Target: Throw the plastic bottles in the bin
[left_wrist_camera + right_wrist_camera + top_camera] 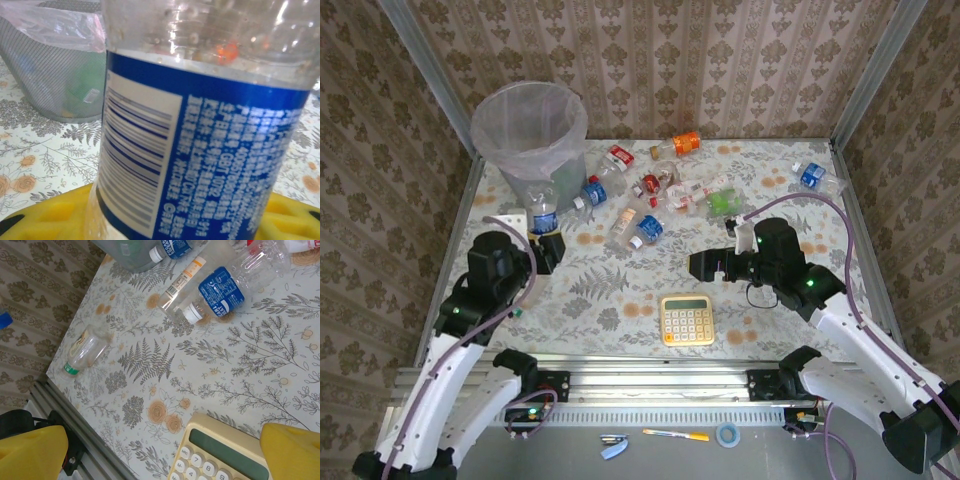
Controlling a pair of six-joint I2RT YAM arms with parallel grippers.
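Note:
The bin's rim is outward of and above my left gripper. The gripper needs to rise next, swing the bottle outward toward the bin's opening (pixel 528 122) (pixel 72 6) and release it just short of there, so that it flies in.
My left gripper (pixel 548 243) (pixel 165 222) is shut on an upright clear plastic bottle (pixel 544 217) (pixel 200 130) with a blue label, held just in front of the bin (pixel 528 125) (pixel 47 75), a grey mesh bin lined with a whitish bag. Several more plastic bottles (pixel 650 190) lie scattered across the back middle of the table, and one (pixel 812 176) lies at the back right. My right gripper (pixel 705 265) (pixel 160 455) is open above the table with nothing between its yellow fingers (pixel 292 450). Beyond it lie a blue-labelled bottle (pixel 220 292) and an orange-labelled one (pixel 182 282).
A yellow calculator (pixel 687 320) (pixel 220 455) lies near the front edge, in front of my right gripper and a little to its left. A small clear bottle with a green cap (pixel 85 350) lies near the table's left front. Patterned walls close in the table on three sides.

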